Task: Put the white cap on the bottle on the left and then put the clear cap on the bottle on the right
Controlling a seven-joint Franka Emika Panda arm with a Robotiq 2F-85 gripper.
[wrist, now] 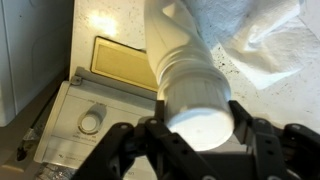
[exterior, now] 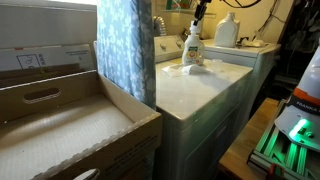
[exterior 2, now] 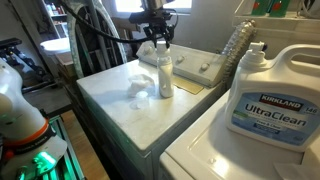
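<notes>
The bottle stands upright directly below. My gripper should next lower the white cap (wrist: 198, 112) straight down onto the slim bottle's neck and then open to release it.
A slim white bottle (exterior: 192, 50) (exterior 2: 165, 78) stands upright on the top of a white washing machine. My gripper (wrist: 198, 118) is straight above it, as both exterior views show (exterior: 198, 22) (exterior 2: 160, 42). In the wrist view its two fingers press the sides of the white cap (wrist: 198, 112), which is held above the bottle's neck (wrist: 180, 50). A large Kirkland UltraClean jug (exterior 2: 270, 95) (exterior: 227, 30) stands on the neighbouring machine. A crumpled (exterior 2: 135, 90) (wrist: 265, 35) white paper towel lies beside the slim bottle.
The washer's control panel (wrist: 85, 120) (exterior 2: 205, 68) lies just beyond the bottle. A cardboard box (exterior: 60, 120) and a patterned curtain (exterior: 125, 50) stand beside the washer. A device with green lights (exterior: 290, 135) (exterior 2: 40, 165) sits low at the side.
</notes>
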